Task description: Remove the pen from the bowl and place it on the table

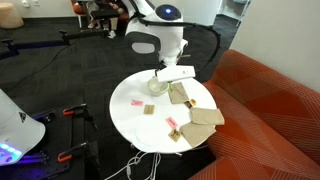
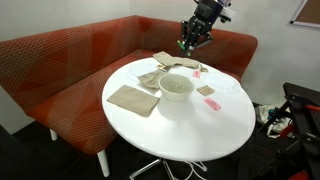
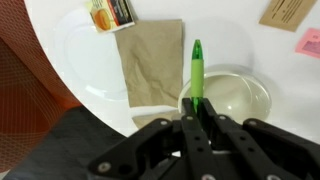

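The pen [image 2: 183,44] will move away from the bowl with my gripper next. Then my gripper will lower the pen onto the table [image 2: 128,79] beside the orange packet.
My gripper [image 3: 200,105] is shut on the thin green pen [image 3: 197,68], whose tip sticks out past the fingers. In the wrist view the pale whitish-green bowl [image 3: 243,97] lies below and just to the right of the pen and looks empty. In an exterior view the gripper [image 2: 190,40] hangs well above the far side of the round white table [image 2: 190,128], with the pen [image 2: 183,44] in it, higher than the bowl [image 2: 176,86]. In an exterior view the bowl [image 1: 159,86] sits under the arm on the table [image 1: 130,115].
Flat tan squares [image 2: 133,98] [image 1: 205,117] [image 3: 150,60] lie around the bowl. Small pink-red bits [image 2: 211,103] [image 1: 138,102] and a small orange packet [image 3: 110,12] lie on the table. The orange-red sofa [image 2: 70,60] curves round the table.
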{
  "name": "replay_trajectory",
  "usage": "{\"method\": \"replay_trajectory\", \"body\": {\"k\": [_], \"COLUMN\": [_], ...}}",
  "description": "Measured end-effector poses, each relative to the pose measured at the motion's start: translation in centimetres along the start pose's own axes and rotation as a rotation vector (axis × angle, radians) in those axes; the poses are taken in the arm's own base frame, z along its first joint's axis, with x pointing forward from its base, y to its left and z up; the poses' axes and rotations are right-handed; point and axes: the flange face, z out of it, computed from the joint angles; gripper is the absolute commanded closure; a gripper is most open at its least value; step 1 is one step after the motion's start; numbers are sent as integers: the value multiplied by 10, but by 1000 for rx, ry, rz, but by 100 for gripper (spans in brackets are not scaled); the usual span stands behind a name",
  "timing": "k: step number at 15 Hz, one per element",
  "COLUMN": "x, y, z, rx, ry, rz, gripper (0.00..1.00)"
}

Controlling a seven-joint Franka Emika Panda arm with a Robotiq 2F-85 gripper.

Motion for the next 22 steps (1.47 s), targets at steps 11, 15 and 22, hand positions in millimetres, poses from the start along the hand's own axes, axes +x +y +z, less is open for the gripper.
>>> {"method": "replay_trajectory", "body": {"k": [11, 15, 22], "x": [-63, -69, -61], "y": [-3, 9, 29], "z": [30, 42, 83], "rx": [-75, -74, -42], "ry": [-112, -191, -252], "rz": [64, -63, -204], "gripper": [97, 97, 97]}}
